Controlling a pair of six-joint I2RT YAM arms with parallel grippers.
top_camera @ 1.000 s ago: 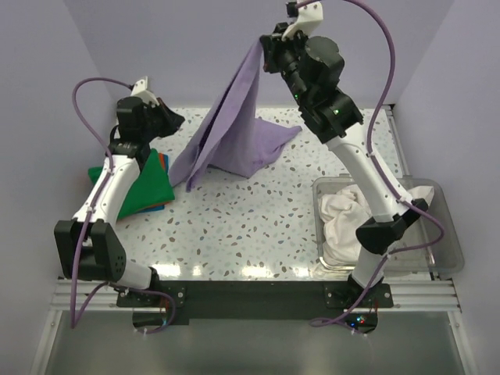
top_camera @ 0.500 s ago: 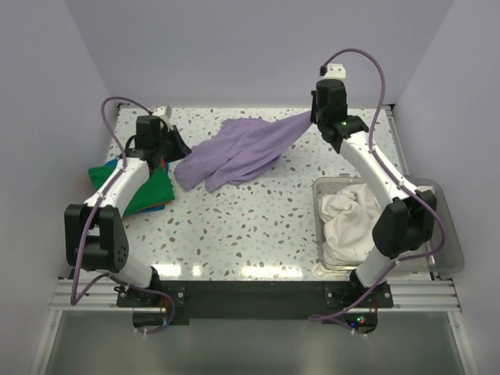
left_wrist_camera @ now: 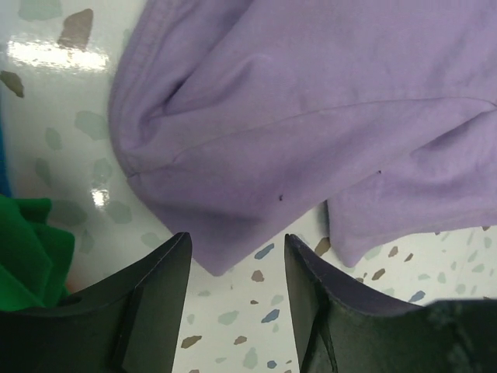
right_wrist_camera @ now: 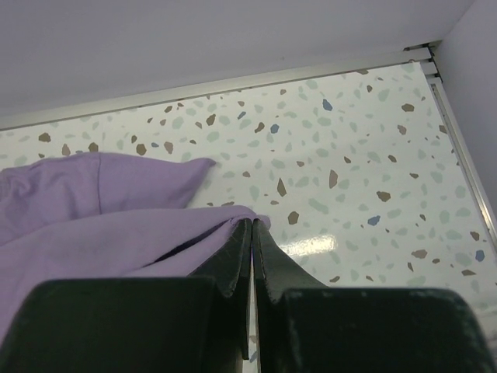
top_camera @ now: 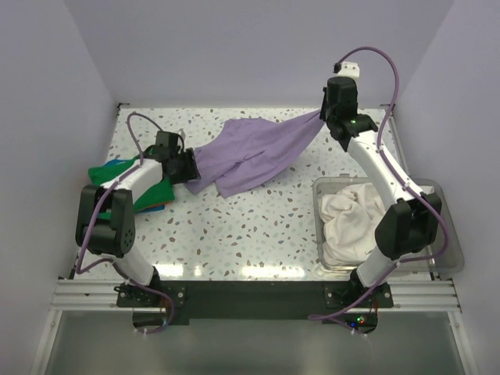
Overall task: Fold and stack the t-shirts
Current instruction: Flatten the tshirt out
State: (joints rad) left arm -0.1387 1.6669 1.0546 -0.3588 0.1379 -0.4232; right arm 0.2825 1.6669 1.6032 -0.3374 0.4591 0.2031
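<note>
My left gripper comes down onto the lavender t-shirt's corner by the green t-shirt next and closes, since that corner lies below, framed by its open fingers.
The lavender t-shirt lies crumpled across the back of the table. My right gripper is shut on its right edge, and in the right wrist view the shut jaws pinch a fold of the lavender t-shirt. My left gripper is low at the shirt's left end. It stands open, with a corner of the lavender t-shirt just between the fingertips and not gripped. A green t-shirt lies folded under the left arm. A cream t-shirt sits in the bin.
The clear plastic bin stands at the right front beside the right arm's base. Blue and orange edges show under the green t-shirt. Purple walls close in the back and both sides of the speckled table.
The right arm has lowered the lavender t-shirt from hanging high down onto the table and pulled it right. The left gripper has dropped to the shirt's left corner and opened.
</note>
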